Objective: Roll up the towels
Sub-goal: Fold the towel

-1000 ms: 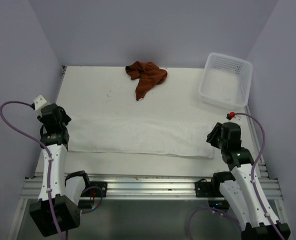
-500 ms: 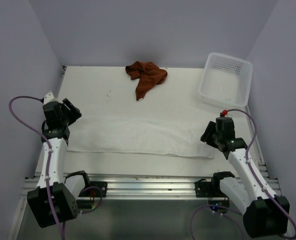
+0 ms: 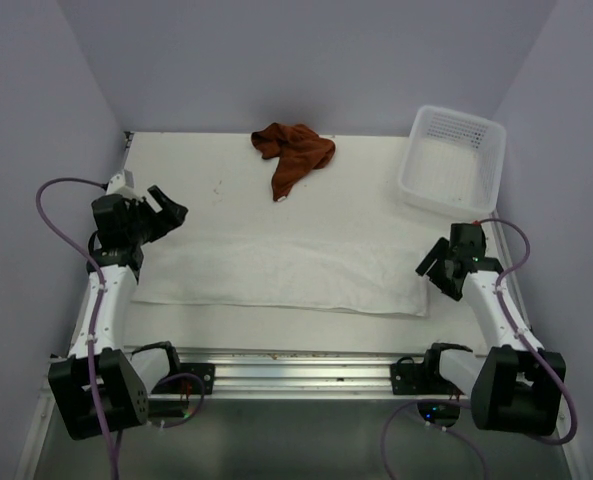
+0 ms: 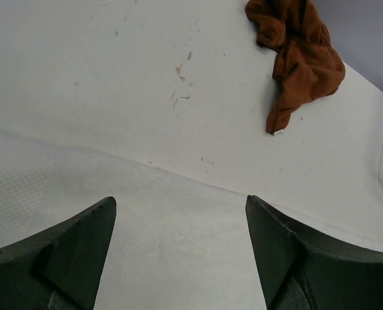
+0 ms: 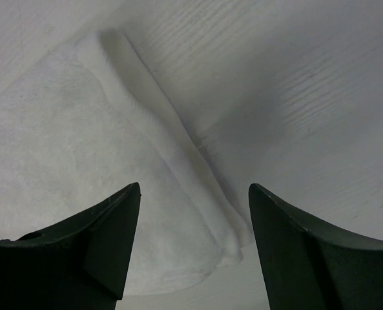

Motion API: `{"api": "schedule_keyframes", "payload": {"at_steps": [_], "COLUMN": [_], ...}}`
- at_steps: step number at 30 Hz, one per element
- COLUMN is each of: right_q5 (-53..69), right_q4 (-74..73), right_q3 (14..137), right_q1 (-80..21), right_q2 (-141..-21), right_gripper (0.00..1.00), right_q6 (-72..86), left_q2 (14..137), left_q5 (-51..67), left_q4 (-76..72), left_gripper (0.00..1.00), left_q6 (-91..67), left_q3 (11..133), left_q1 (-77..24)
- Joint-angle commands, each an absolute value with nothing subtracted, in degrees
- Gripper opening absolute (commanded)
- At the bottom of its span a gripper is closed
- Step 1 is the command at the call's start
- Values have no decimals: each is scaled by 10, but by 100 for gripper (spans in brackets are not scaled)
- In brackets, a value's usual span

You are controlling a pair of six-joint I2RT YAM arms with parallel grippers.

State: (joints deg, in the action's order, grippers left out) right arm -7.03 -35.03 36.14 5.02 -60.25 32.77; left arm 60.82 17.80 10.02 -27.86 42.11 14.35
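My right gripper should move down next, open, onto the raised fold along the white towel's end [image 3: 425,284] [image 5: 177,163] below it, because this fold has cloth that the fingers can go around on both sides.
The white towel [image 3: 286,272] lies flat as a long strip across the near half of the table; it also fills the lower left wrist view [image 4: 178,252] and the right wrist view [image 5: 81,148]. A rust-brown towel [image 3: 292,155] sits crumpled at the back centre, seen too at the top of the left wrist view [image 4: 299,51]. My left gripper [image 3: 168,212] hovers open over the white towel's left end [image 4: 180,205], holding nothing. Over the towel's right end, its corner between the fingers, my right gripper [image 3: 434,270] stands open and empty [image 5: 194,190].
A white perforated plastic basket [image 3: 452,160] stands at the back right corner. Lilac walls close in the table on three sides. A metal rail [image 3: 296,375] with both arm bases runs along the near edge.
Both grippers have opened wider. The left gripper swung toward the table's middle; the right wrist moved right and back, to the towel's right end. The towels have not moved.
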Motion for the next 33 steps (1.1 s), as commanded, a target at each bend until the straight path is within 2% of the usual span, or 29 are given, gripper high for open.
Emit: {"api": "schedule_keyframes", "payload": {"at_steps": [1,10,16,22,27,28,29,33], "right_q5": [12,16,1,11,6,6,6,15], "right_q4": [-311,-287,-282,-258,-259,-258,-258,-256], "right_q3": [375,365,360,359,363,364,366,380], "right_q1": [72,73,72,73,72,73,73,73], "right_q2": [-635,-656,-695,-734,-755,-756,-763,-793], "right_gripper": [71,59,56,52,50,48,39,26], "right_q6": [309,280,276,273,269,270,270,271], "left_q2": [611,610,603,583,583,582,579,572], "left_q5": [196,199,209,187,189,189,188,185], "left_q4": [64,69,69,69,73,74,73,70], "left_gripper": [85,86,87,96,97,97,97,98], "left_q6": [-263,-245,-245,-244,-241,-242,-241,-240], "left_q3": [432,443,442,435,433,432,432,428], "left_q1": [104,71,71,71,71,71,71,71]}}
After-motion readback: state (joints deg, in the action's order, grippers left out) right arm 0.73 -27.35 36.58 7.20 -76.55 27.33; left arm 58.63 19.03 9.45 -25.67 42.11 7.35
